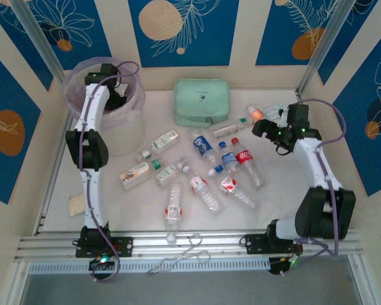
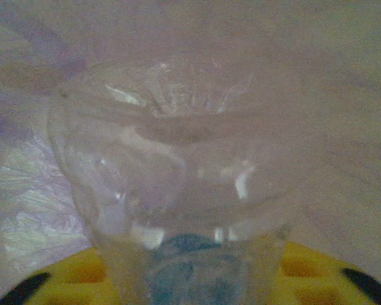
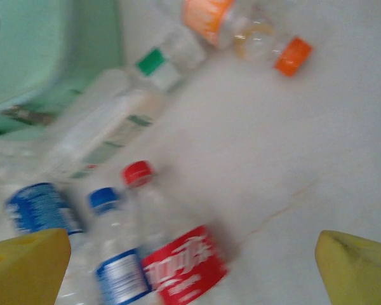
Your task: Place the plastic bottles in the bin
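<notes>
My right gripper moves outward and down next and turns so its fingers straddle the orange-capped bottle's clear shoulder [image 3: 249, 35], since the bottle lies slanted to them.
The translucent bin [image 1: 130, 124] with its pink liner stands at the back left. My left gripper [image 1: 116, 95] reaches down into it, shut on a clear plastic bottle [image 2: 178, 171] whose base bulges close to the left wrist camera, with the pink bag behind it. Several bottles lie scattered on the table, among them a red-labelled one [image 1: 247, 162] [image 3: 181, 264], a blue-capped one [image 3: 117, 267], a green-capped one [image 3: 114, 121] and an orange-capped one [image 1: 257, 115] [image 3: 254, 32]. My right gripper [image 1: 267, 130] [image 3: 192, 254] hovers open above the red-labelled bottle, with nothing between its fingers.
A mint green zip case [image 1: 202, 101] lies at the back centre, close to the bottles. A looped white cord rests on the front rail. A small pale packet [image 1: 76, 204] lies by the left arm's base.
</notes>
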`<state>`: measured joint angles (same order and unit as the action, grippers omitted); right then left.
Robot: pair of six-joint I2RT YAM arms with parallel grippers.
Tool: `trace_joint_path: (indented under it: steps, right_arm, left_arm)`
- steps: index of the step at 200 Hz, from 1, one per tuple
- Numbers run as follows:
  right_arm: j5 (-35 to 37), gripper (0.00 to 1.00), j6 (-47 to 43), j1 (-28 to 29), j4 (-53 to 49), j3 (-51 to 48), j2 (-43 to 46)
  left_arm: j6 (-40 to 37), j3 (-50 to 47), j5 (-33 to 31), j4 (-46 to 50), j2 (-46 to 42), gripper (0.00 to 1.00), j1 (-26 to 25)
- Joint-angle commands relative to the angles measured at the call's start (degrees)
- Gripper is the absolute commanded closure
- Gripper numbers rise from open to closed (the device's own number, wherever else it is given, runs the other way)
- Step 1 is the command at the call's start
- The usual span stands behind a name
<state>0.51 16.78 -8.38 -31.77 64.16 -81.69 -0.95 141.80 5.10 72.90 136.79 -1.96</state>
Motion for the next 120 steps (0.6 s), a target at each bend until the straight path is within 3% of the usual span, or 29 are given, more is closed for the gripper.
trace_joint_path:
  steps: [1,25,51,88,120]
  right_arm:
    - [1.72,0.01,-10.69,-2.87,-3.56,7.76,-7.92]
    - [-4.17,0.02,-17.54,-4.98,-6.49,15.14,-16.74]
    - [-6.33,0.14,-24.12,-6.41,-9.54,22.08,-25.95]
    - [-9.81,0.16,-30.71,-7.59,-5.83,25.39,-32.44]
    - [-8.72,0.01,-34.13,-6.76,-2.22,27.42,-36.47]
  left_arm:
    - [-0.07,-0.14,-0.02,0.39,-4.84,0.39,0.02]
    - [-1.27,-0.08,-0.03,-0.2,-6.75,0.19,0.09]
    - [-2.32,0.41,-1.18,0.18,-8.85,0.06,0.33]
    - [-3.82,3.47,-0.15,0.38,-13.23,0.01,2.97]
    - [-3.78,3.54,0.37,0.85,-20.03,0.01,3.43]
